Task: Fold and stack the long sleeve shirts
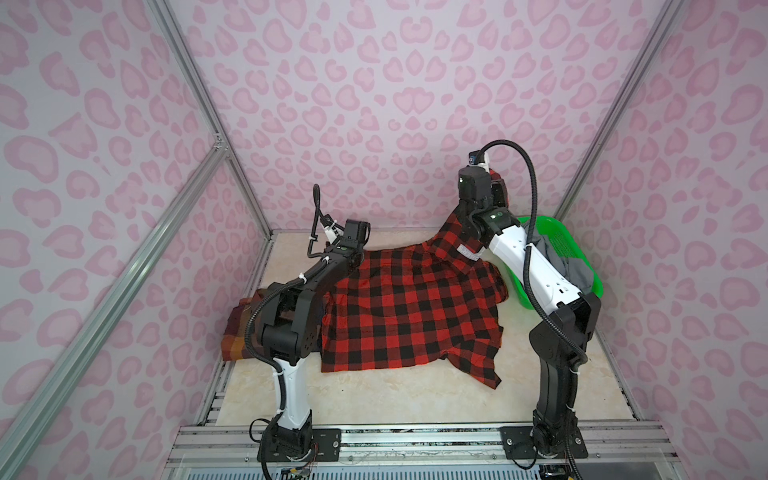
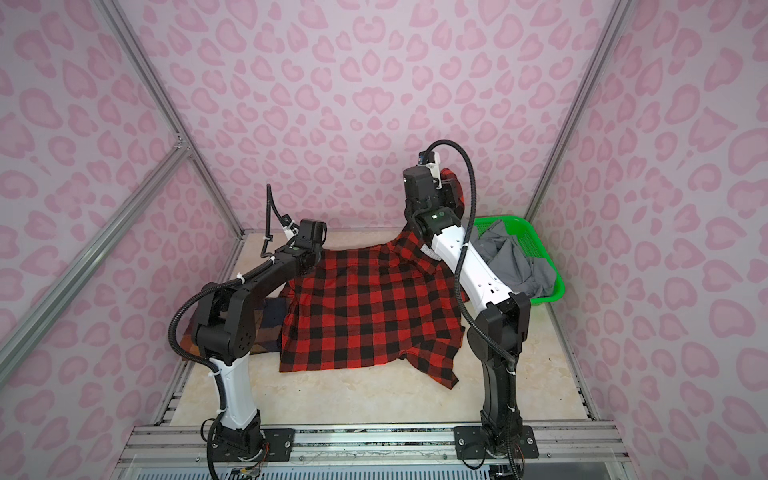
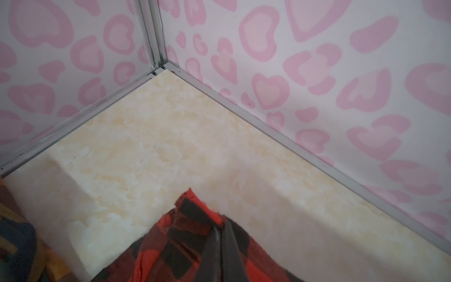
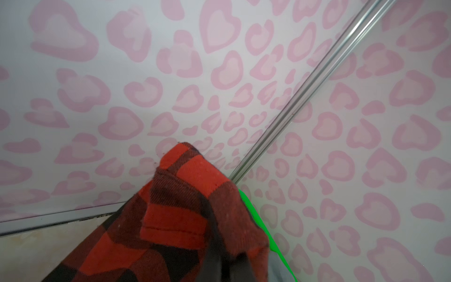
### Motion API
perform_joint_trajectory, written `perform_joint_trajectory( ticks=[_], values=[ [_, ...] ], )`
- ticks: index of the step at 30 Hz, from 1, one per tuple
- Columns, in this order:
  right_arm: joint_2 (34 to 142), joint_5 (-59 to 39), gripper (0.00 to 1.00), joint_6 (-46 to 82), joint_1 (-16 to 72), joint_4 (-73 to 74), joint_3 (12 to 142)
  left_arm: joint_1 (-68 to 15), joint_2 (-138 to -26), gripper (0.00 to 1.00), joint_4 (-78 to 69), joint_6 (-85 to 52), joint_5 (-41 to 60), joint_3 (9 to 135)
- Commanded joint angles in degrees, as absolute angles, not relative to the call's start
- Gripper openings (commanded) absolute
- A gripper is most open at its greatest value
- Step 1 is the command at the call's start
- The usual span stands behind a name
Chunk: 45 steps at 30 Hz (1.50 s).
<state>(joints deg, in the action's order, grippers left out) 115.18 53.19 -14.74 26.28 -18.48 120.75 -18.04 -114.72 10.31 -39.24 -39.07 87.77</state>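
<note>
My left gripper moves back and down next and releases the flannel's corner onto its flat body (image 1: 357, 294). The flannel lies below and back of my left gripper.
A red-and-black check flannel shirt (image 1: 407, 307) (image 2: 365, 316) lies spread over the middle of the table, its grey lettered label (image 1: 467, 252) near the right arm. My left gripper (image 3: 221, 225) is shut on the shirt's far left corner (image 3: 192, 202), low over the table. My right gripper (image 4: 224, 254) is shut on another part of the flannel (image 4: 185, 185), lifted high by the back wall (image 1: 496, 183). A folded brown-orange-navy plaid shirt (image 1: 239, 332) (image 3: 14, 244) rests at the left, partly under the left arm. The grey shirt (image 1: 577, 270) (image 2: 515, 257) is crumpled in the basket.
A green plastic basket (image 1: 552, 226) (image 2: 557, 286) (image 4: 253, 214) stands at the back right, beside the right arm. Pink-patterned walls with metal frame rails (image 3: 244, 109) close in the table on three sides. Bare marble tabletop (image 1: 395, 399) shows in front of the flannel.
</note>
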Motion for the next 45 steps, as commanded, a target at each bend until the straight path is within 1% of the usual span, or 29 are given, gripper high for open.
perform_joint_trajectory(
  ticks=[1, 7, 11, 23, 27, 29, 31, 33, 34, 36, 38, 40, 42, 45],
  values=[
    [114.1, 55.42, 0.0, -17.32, 26.62, -12.75, 116.59, -18.37, -111.7, 0.04, 6.17, -41.77, -41.23, 82.6],
    [109.22, 54.33, 0.0, -11.98, 26.55, -13.36, 108.74, -18.58, -109.33, 0.04, 5.36, -46.61, -40.56, 73.7],
    [103.45, 54.0, 0.0, -9.07, 27.07, -13.37, 102.01, -18.64, -106.46, 0.04, 3.22, -49.04, -39.47, 67.13],
    [90.61, 50.68, 0.0, 2.44, 29.27, -23.21, 89.93, -19.86, -104.15, 0.04, 4.52, -54.46, -35.97, 58.17],
    [85.84, 47.16, 0.0, 6.37, 31.18, -26.73, 85.93, -20.14, -103.95, 0.05, 4.84, -55.44, -34.52, 56.59],
    [84.24, 46.15, 0.0, 8.25, 32.5, -29.44, 85.61, -20.32, -103.67, 0.09, 4.93, -55.68, -33.49, 56.02],
    [82.33, 46.32, 0.0, 9.28, 33.92, -31.57, 82.49, -20.4, -102.83, 0.13, 5.19, -56.16, -32.88, 55.11],
    [79.82, 45.35, 0.0, 10.01, 35.32, -32.57, 79.64, -20.41, -101.24, 0.2, 5.16, -56.07, -32.87, 53.95],
    [78.96, 44.95, 0.0, 10.5, 35.88, -32.96, 78.64, -20.44, -100.36, 0.25, 5.47, -56.16, -32.96, 53.48],
    [76.9, 42.79, 0.0, 12.38, 37.26, -34.65, 76.16, -20.41, -98.06, 0.4, 5.64, -56.03, -32.96, 52.39],
    [74.74, 41.9, 0.0, 13.71, 38.81, -35.82, 73.52, -20.32, -95.75, 0.52, 6.36, -56.03, -32.79, 51.63],
    [73.18, 40.54, 0.0, 15.76, 40.22, -37.26, 71.29, -20.22, -93.52, 0.59, 7.72, -56.06, -32.28, 51.17],
    [71.22, 37.82, 0.0, 17.27, 41.08, -38.21, 69.13, -20.06, -90.55, 0.69, 8.69, -56.45, -31.55, 50.33],
    [68.66, 37.01, 0.0, 17.72, 41.83, -38.6, 66.41, -19.22, -85.81, 0.76, 10.16, -56.7, -29.61, 49.17]
  ],
)
